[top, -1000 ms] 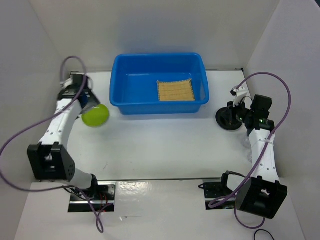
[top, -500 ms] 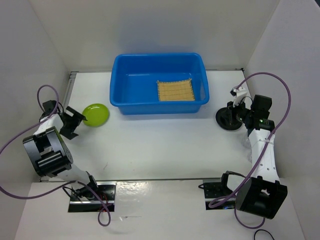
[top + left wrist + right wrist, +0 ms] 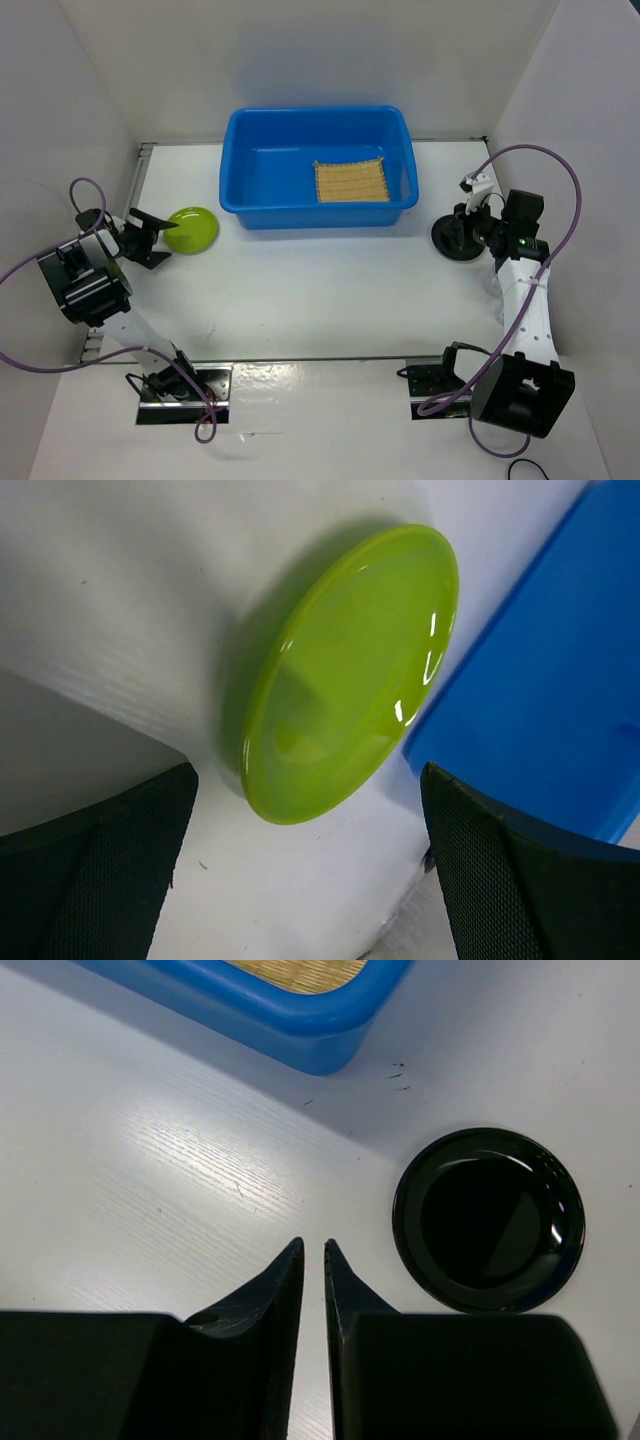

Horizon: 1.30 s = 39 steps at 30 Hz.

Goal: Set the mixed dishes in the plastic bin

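My left gripper moves toward the bin (image 3: 318,167) next, onto the plate's nearest edge (image 3: 169,240), and then closes.
The blue plastic bin (image 3: 318,167) stands at the back middle with the tan woven mat (image 3: 351,182) lying inside it. The lime-green plate (image 3: 192,229) lies on the table left of the bin; it also shows in the left wrist view (image 3: 350,675). My left gripper (image 3: 157,240) is open and empty just left of the plate, its fingers (image 3: 100,880) wide apart short of the rim. The black dish (image 3: 458,240) sits on the table at the right and shows in the right wrist view (image 3: 488,1218). My right gripper (image 3: 313,1247) is shut and empty beside the dish. I cannot make out the clear cup.
White walls enclose the table on the left, back and right. The bin's blue corner (image 3: 560,680) is just beyond the plate, and its near rim (image 3: 300,1015) lies ahead of my right gripper. Purple cables loop off both arms.
My left arm has pulled back to the far left, away from the bin. The green plate still lies on the table. The right arm has not moved.
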Motion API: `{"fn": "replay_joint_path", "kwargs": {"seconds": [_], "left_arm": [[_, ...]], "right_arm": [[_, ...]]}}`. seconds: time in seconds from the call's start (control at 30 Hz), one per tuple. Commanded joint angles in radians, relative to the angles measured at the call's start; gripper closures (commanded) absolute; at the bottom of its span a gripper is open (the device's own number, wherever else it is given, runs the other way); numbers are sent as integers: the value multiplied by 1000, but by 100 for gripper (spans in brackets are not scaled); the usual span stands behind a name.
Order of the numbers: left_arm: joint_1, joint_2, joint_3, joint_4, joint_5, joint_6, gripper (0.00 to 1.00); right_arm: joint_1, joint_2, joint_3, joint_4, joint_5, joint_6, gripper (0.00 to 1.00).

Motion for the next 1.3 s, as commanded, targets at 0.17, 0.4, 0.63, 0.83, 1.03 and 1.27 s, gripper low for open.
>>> {"fn": "replay_joint_path", "kwargs": {"seconds": [0.17,0.4,0.63,0.83,1.03,1.27], "left_arm": [[-5,177,-12,43,58,14,8],[-5,273,42,48,86,45,27],[-23,343,88,-20,66,73,85],[-34,250,100,-75,3,91,100],[-46,-145,53,-112,-156,54,100],[-104,-473,244,-224,-149,-73,100]], "right_arm": [[-6,8,-5,28,-17,-15,81],[-6,8,-5,18,-17,-24,81],[-6,8,-5,18,-17,-24,81],[-6,8,-5,18,-17,-24,81],[-6,8,-5,18,-26,-24,81],[-6,37,-5,9,-26,-33,81]]}}
